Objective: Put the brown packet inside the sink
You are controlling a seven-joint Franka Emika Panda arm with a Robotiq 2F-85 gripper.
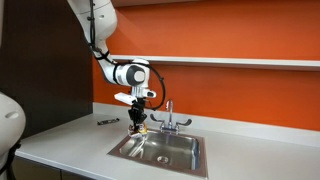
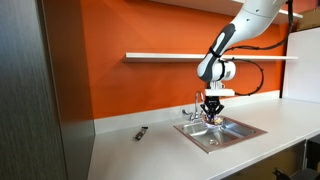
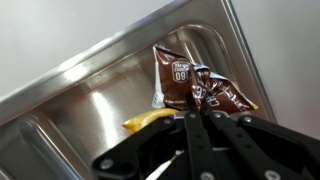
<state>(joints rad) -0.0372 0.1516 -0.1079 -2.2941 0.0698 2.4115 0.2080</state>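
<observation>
My gripper holds the brown packet [image 1: 138,128] still above the sink, so next it needs to go down past the sink's rim toward the bottom of the steel sink to release it.
In the wrist view my gripper [image 3: 193,108] is shut on the brown packet [image 3: 190,85], a crumpled brown wrapper with red and yellow markings, hanging over the steel sink basin [image 3: 90,110]. In both exterior views the gripper [image 1: 138,124] [image 2: 211,116] points down over the sink [image 1: 165,150] [image 2: 222,133], near the basin's corner in front of the chrome faucet [image 1: 168,118]. The packet [image 1: 138,128] shows only as a small yellowish-brown bundle at the fingertips there.
A thin dark pen-like object [image 1: 107,121] [image 2: 142,132] lies on the white counter beside the sink. An orange wall with a white shelf [image 1: 250,62] rises behind. A dark cabinet panel [image 2: 40,90] stands at the counter's end.
</observation>
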